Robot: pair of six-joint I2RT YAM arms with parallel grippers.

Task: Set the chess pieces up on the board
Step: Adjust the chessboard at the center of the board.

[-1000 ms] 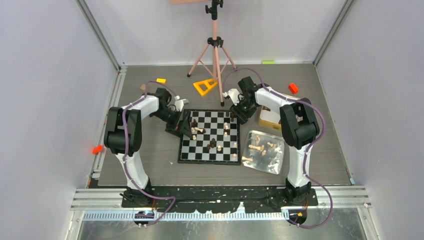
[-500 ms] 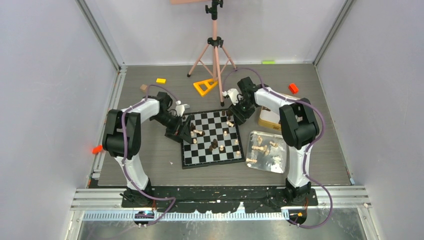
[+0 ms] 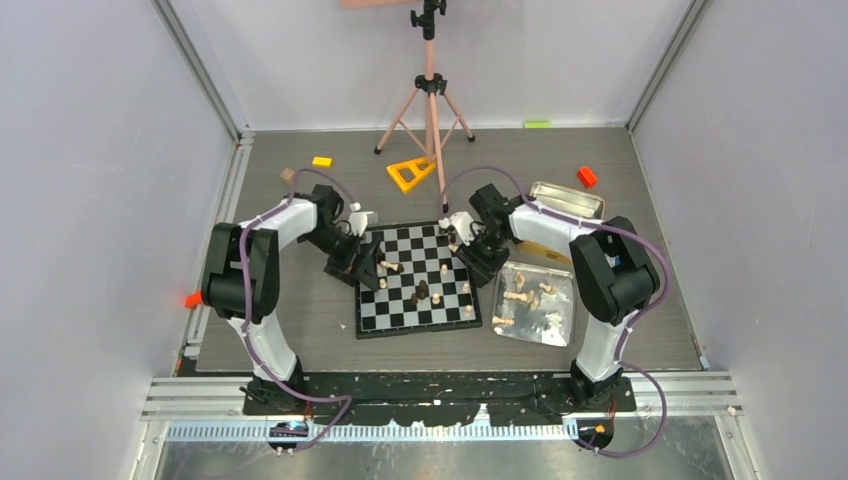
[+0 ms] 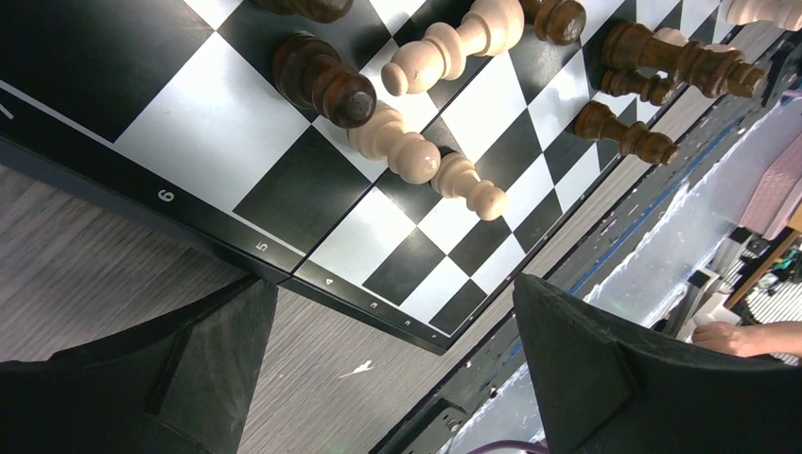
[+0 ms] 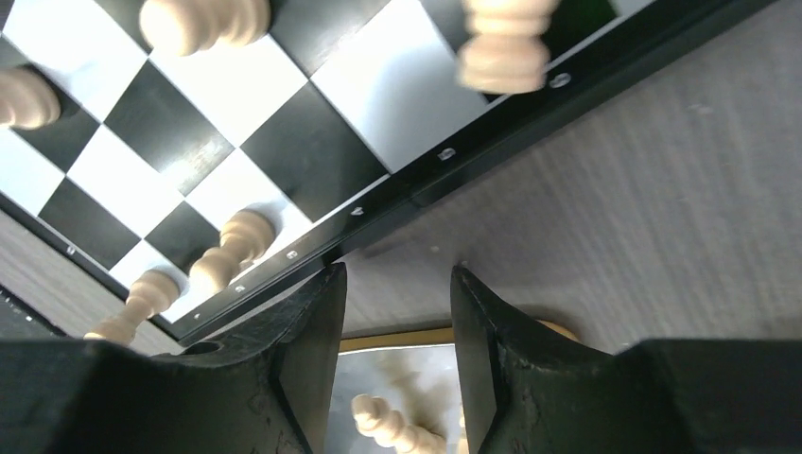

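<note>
The tall dark piece (image 4: pixel 688 61) stands off the board's edge rows, so next I raise my left gripper, swing to the right in the top view and lower around it.
The board (image 3: pixel 386 311) lies slightly askew on the table between my arms. Several tan and dark chess pieces (image 3: pixel 421 291) stand or lie scattered on it. More pieces (image 3: pixel 516 296) lie in the silver tray (image 3: pixel 556 326) to its right. My left gripper (image 3: pixel 362 265) is low at the board's left edge, open and empty. In the left wrist view its gripper (image 4: pixel 397 369) is spread wide beside the board (image 4: pixel 217 123), near fallen tan pieces (image 4: pixel 407 156). My right gripper (image 3: pixel 479 262) is low at the board's right edge. The right wrist view shows the gripper (image 5: pixel 397 345) narrowly open and empty beside the board (image 5: pixel 312 151).
A gold-rimmed tin (image 3: pixel 566 199) lies at the back right. A pink tripod (image 3: pixel 430 110) stands behind the board with a yellow triangle block (image 3: pixel 410 175) at its foot. Small red (image 3: pixel 586 177), yellow (image 3: pixel 321 161) and orange (image 3: pixel 194 298) blocks lie around.
The board has been pushed and turned between the two grippers. My right gripper moved from the board's far right corner down along its right edge, uncovering the tin behind it.
</note>
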